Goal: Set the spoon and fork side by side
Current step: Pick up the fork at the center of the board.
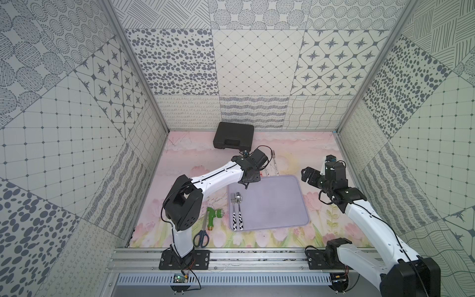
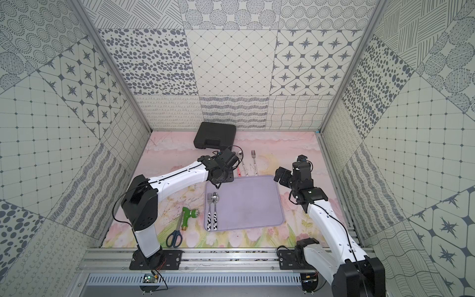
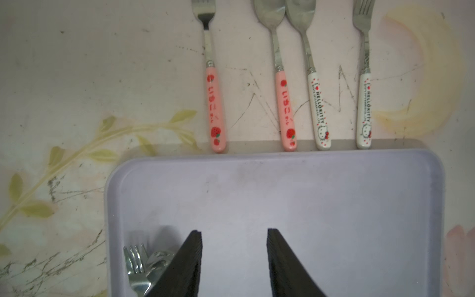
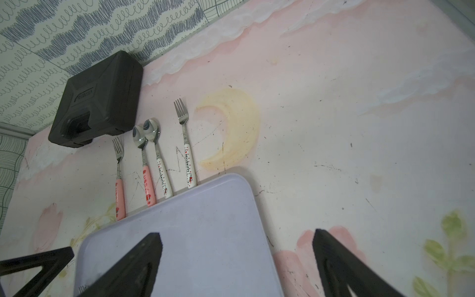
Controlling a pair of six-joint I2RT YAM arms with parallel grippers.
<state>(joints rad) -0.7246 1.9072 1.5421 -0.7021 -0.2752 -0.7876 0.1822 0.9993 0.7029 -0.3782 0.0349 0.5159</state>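
Observation:
The pink strawberry handle near the fork's neck (image 3: 211, 79) gets my left gripper next, moving outward and down onto it. That fork lies outward of and below the gripper's open fingers.
A fork (image 1: 233, 205) and a spoon (image 1: 239, 205) with black-and-white cow-pattern handles lie side by side, parallel and almost touching, along the left part of the lavender tray (image 1: 272, 203). Both top views show the pair, fork (image 2: 209, 205) left of spoon (image 2: 216, 205). My left gripper (image 1: 245, 185) hangs above the tray's far-left corner, just beyond their heads. Its jaws are open with nothing between them (image 3: 234, 231); the fork tines (image 3: 135, 259) and spoon bowl (image 3: 159, 258) show beside one finger. My right gripper (image 4: 236, 234) is wide open and empty over the tray's far-right corner (image 1: 307, 174).
Two pink strawberry-handled pieces (image 3: 216, 108) and two white Hello Kitty pieces (image 3: 318, 110) lie in a row against the tray's far edge. A black case (image 1: 234, 136) sits at the back. A green hose nozzle (image 1: 214, 214) and scissors (image 1: 202, 235) lie left of the tray.

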